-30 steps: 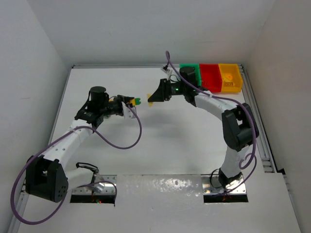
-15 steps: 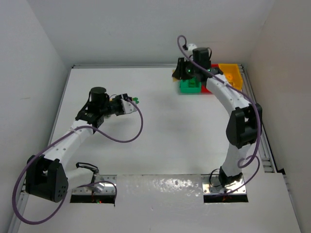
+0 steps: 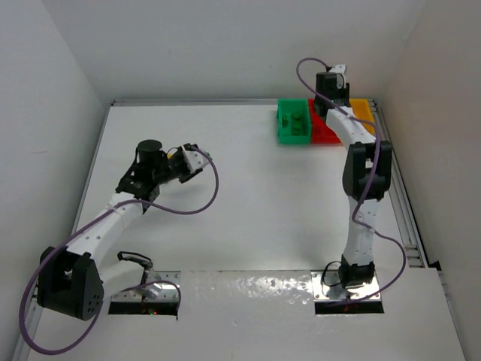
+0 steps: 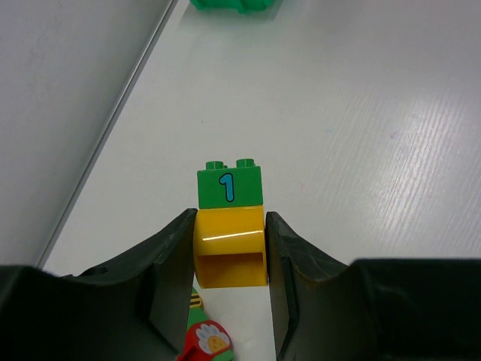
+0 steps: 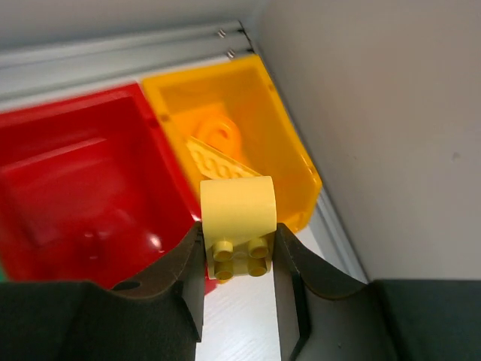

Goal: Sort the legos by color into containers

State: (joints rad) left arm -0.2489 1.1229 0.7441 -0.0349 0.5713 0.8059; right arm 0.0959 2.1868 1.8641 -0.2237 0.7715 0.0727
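The yellow-orange bin [image 3: 362,114] already has yellow pieces in it, so the right gripper will next move down and over toward that bin's side, away from the red bin.
My left gripper [image 4: 231,226] is shut on a yellow brick [image 4: 230,244] that has a green brick marked "1" [image 4: 229,186] joined to its far end; it is held above the table at the left [image 3: 197,159]. My right gripper [image 5: 238,242] is shut on a pale yellow brick [image 5: 238,214], held over the near rim of the yellow-orange bin [image 5: 289,143]. That bin holds yellow pieces [image 5: 218,143]. The red bin [image 5: 75,173] is beside it. In the top view the green bin [image 3: 293,122], red bin [image 3: 322,129] and yellow-orange bin [image 3: 364,111] stand in a row at the back right.
A red and green piece [image 4: 207,342] lies on the table under my left gripper. The right side wall [image 5: 391,113] and a metal rail [image 5: 338,233] run close beside the yellow-orange bin. The green bin's edge shows at the top of the left wrist view [image 4: 233,4].
My right arm has swung from the table's middle to the back right, over the bins, carrying the pale yellow brick. My left gripper has drawn back a little with its bricks.
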